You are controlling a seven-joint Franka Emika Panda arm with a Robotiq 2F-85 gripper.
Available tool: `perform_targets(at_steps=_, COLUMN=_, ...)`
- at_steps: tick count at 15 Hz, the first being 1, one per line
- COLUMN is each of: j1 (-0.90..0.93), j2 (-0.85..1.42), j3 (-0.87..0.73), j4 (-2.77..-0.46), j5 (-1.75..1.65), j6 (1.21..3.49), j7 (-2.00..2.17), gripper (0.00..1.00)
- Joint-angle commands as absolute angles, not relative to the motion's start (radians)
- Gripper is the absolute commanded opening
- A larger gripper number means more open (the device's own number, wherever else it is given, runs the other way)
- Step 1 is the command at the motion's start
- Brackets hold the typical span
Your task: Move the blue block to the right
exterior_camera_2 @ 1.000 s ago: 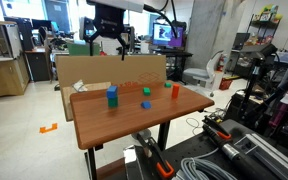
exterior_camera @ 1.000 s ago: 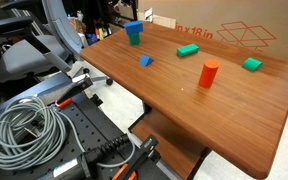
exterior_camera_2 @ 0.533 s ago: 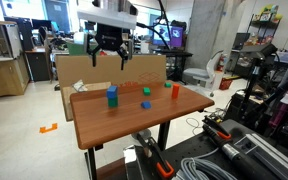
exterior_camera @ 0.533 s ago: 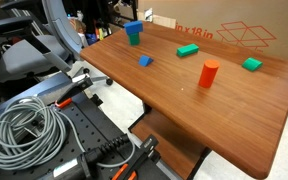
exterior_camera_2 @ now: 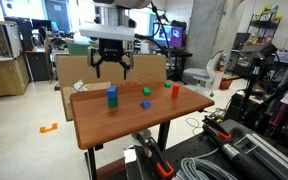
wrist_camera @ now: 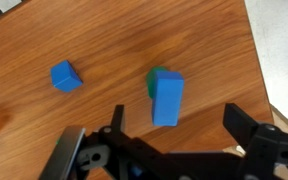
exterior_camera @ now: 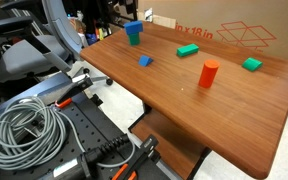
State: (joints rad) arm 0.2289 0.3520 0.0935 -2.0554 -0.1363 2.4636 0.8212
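The blue block [wrist_camera: 167, 98] is lined up below, between my gripper's open fingers, so my gripper will next go down around the block's long sides and close on it.
The blue block [wrist_camera: 167, 98] lies flat at the far end of the wooden table, against or on a green block [wrist_camera: 157, 76]; which one I cannot tell. It shows in both exterior views [exterior_camera: 134, 29] [exterior_camera_2: 112, 94]. My gripper [exterior_camera_2: 112, 69] hangs above it, open and empty. In the wrist view my gripper [wrist_camera: 181, 125] has its two dark fingers [wrist_camera: 246, 124] spread wide, with the block between and beyond them, untouched. A smaller blue piece [wrist_camera: 65, 76] lies apart on the table [exterior_camera: 145, 61].
A red cylinder [exterior_camera: 209, 73] and two more green blocks [exterior_camera: 187, 50] [exterior_camera: 251, 64] stand on the table [exterior_camera: 234, 120]. A cardboard box [exterior_camera: 234, 32] lines the far edge. Cables and equipment [exterior_camera: 29, 130] lie below the table.
My gripper has come down and shifted over, so it now hangs right above the blue block. The blocks have not moved.
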Motion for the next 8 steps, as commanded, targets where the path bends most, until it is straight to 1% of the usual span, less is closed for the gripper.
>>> perform_targets(at_steps=1, j1=0.263, j2=0.403, j3=0.061, j4=-1.992, j5=-0.144, j6=2.409, j7=0.837, gripper=1.0)
perform_targets(at_steps=8, j1=0.275, j2=0.467, j3=0.044, j4=-1.948, j5=-0.141, j6=2.397, j7=0.831, gripper=1.0)
